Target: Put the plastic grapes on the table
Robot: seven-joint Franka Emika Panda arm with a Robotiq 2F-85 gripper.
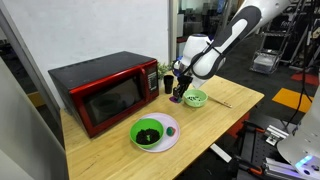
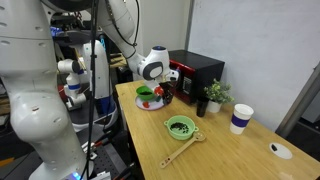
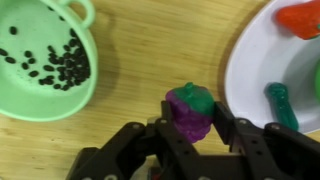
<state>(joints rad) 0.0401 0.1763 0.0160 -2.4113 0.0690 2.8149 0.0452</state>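
Observation:
The tabletop beyond the wooden spoon is clear and lies across the small green bowl from my gripper, so my gripper should next move past that bowl, then down to let go of the grapes.
The plastic grapes, a purple knobbly clump with a green top, sit between my gripper's two black fingers in the wrist view. Both finger pads touch its sides. The light wooden table lies right beneath; I cannot tell whether the grapes rest on it. In both exterior views the gripper is low over the table, between a small green bowl and the microwave. The grapes show as a small purple clump at the fingertips in exterior view 1.
The small green bowl of dark beans is to one side and a white plate with red and green items to the other. A red microwave, a potted plant, a paper cup and a wooden spoon stand on the table.

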